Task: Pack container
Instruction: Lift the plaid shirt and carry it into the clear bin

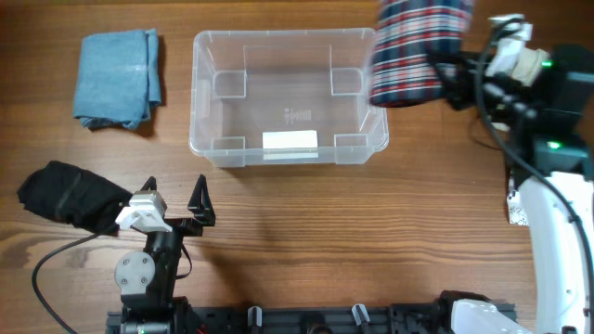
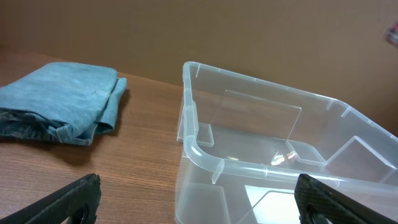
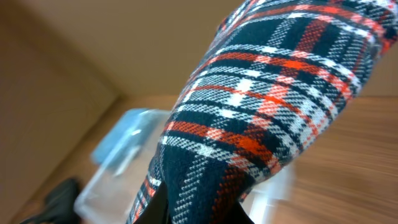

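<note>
The container (image 1: 206, 93) is empty, so my right gripper should cross it toward its end by the light blue garment, then lower the plaid garment in.
The clear plastic container (image 1: 206, 93) stands at the middle back of the table with a white label at its front; nothing lies in it. It also shows in the left wrist view (image 2: 205, 152). My right gripper (image 1: 444, 72) is shut on a folded plaid garment (image 1: 413, 51) in navy, red and white, held in the air over the container's right rim; the cloth fills the right wrist view (image 3: 261, 112). My left gripper (image 1: 176, 199) is open and holds nothing, in front of the container's left corner. It shows in its own view (image 2: 196, 199).
A folded light blue garment (image 1: 119, 77) lies at the back left, also in the left wrist view (image 2: 59, 102). A folded black garment (image 1: 70, 197) lies at the front left beside my left arm. The right arm's white base (image 1: 561, 241) stands at the right.
</note>
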Tool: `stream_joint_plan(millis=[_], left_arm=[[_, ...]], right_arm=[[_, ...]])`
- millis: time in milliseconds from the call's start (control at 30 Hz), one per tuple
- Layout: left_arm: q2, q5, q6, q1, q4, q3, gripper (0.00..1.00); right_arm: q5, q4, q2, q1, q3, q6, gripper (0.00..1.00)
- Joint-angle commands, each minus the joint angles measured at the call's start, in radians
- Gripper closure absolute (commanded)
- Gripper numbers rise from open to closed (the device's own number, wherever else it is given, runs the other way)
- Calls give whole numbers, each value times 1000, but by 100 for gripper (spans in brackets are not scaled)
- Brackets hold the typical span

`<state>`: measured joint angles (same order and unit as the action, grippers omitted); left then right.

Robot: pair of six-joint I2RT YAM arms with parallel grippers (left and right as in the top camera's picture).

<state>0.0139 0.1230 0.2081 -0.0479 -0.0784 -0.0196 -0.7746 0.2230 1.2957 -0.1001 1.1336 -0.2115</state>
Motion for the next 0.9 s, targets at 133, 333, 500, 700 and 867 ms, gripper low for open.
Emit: stream_joint_plan(millis=[133,333,500,700,867], left_arm=[[-8,-13,10,-5,0,8,0],[-7,-13,10,-5,0,8,0],[-7,-13,10,-5,0,8,0],[-7,-13,10,-5,0,8,0],[-8,-13,10,-5,0,8,0]], right_arm=[[322,-118,60,361,34,-251,96],[471,-307,243,568,34,-428,96],[579,-448,378,674,34,-515,96],[621,-546,488,727,34,-521,96],[616,-634,554,727,34,-501,96]])
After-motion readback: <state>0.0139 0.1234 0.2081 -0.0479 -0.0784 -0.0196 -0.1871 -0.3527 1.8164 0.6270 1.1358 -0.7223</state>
